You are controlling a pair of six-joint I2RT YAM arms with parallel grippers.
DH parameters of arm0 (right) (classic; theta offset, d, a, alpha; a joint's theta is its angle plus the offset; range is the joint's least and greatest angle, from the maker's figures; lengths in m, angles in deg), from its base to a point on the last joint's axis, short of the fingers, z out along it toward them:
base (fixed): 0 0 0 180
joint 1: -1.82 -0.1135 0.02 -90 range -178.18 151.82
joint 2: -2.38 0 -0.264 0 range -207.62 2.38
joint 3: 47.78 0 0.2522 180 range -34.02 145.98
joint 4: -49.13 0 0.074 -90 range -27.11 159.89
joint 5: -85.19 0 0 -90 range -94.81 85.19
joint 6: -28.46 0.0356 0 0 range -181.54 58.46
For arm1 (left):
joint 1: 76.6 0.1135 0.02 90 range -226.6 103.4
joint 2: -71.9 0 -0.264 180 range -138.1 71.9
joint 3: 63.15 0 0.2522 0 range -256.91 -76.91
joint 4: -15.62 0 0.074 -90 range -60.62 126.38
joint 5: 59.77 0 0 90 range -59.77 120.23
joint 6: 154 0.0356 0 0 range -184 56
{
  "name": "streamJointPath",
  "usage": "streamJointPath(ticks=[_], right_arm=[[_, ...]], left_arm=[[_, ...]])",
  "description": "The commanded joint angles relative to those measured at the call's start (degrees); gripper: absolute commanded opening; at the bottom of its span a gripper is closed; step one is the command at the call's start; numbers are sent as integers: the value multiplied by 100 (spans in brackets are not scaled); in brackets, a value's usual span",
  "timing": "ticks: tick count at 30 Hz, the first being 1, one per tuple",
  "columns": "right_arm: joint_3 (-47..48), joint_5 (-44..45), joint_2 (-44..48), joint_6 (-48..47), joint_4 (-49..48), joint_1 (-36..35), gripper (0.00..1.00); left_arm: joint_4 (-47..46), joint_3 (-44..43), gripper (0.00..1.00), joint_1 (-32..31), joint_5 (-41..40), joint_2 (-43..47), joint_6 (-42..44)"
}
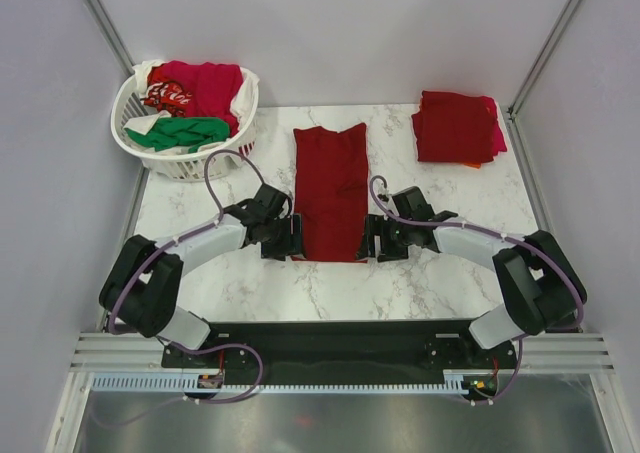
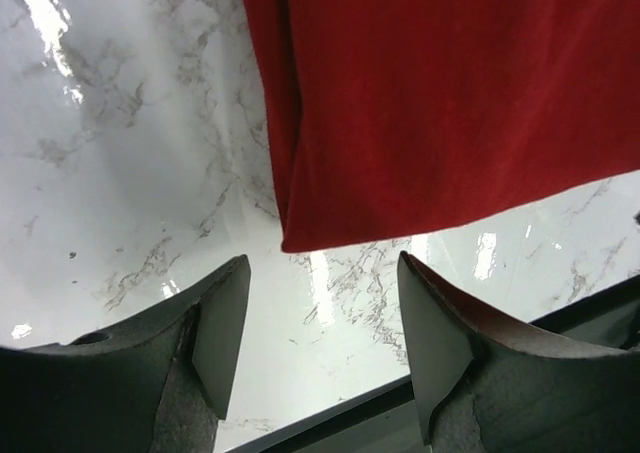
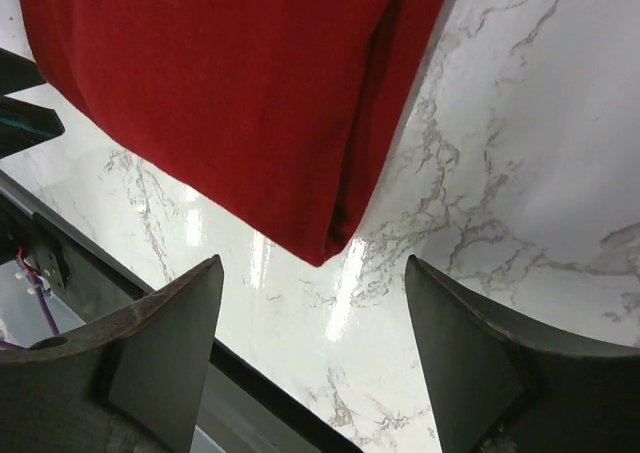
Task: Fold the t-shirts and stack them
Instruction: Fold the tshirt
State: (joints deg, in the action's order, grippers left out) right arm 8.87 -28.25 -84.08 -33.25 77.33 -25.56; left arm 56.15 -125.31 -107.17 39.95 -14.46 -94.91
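My right gripper comes down onto the folded t-shirt's near corner away from the basket (image 3: 325, 253) next and closes there, as the corner points between the open fingers.
A dark red t-shirt (image 1: 331, 191), folded into a long strip, lies flat in the middle of the marble table. My left gripper (image 1: 291, 239) is open and empty just off the strip's near left corner (image 2: 300, 235). My right gripper (image 1: 369, 241) is open and empty just off its near right corner (image 3: 335, 243). A stack of folded t-shirts (image 1: 455, 127), dark red on top with pink and orange edges, sits at the back right. Unfolded red, green and white shirts (image 1: 190, 98) fill the basket.
The white lattice laundry basket (image 1: 176, 159) stands at the back left corner. The table's near edge with a black strip (image 2: 420, 393) runs just below both grippers. Grey walls enclose the table on both sides and the back.
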Motion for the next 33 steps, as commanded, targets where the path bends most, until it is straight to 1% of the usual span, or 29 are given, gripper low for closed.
streamJointPath(ticks=[1,2,6,7,8,10,11,15,17,20,33], right_arm=[[-158,-328,-117,159,-793,22,81],[-228,-354,-161,176,-837,13,79],[-386,-328,-433,177,-1083,13,66],[-422,-284,-468,159,-1118,13,65],[-483,-249,-504,133,-1162,22,57],[-510,-249,-653,98,-1276,13,47],[-510,-249,-706,71,-1294,13,30],[-589,-266,-855,27,-1390,22,11],[-642,-266,-873,9,-1408,13,4],[-703,-266,-917,1,-1408,13,1],[-712,-319,-1075,-52,-1408,13,0]], left_arm=[[-795,173,67,7,250,287,-231],[-813,191,67,7,259,296,-239],[-822,313,66,7,189,331,-213],[-813,331,66,7,180,383,-213],[-822,340,66,7,171,410,-222],[-813,393,66,7,118,463,-222],[-813,402,66,7,92,472,-204],[-822,489,66,7,40,498,-222],[-813,533,66,7,-13,498,-231],[-831,621,65,7,-119,481,-274],[-1068,692,62,7,-330,235,-283]])
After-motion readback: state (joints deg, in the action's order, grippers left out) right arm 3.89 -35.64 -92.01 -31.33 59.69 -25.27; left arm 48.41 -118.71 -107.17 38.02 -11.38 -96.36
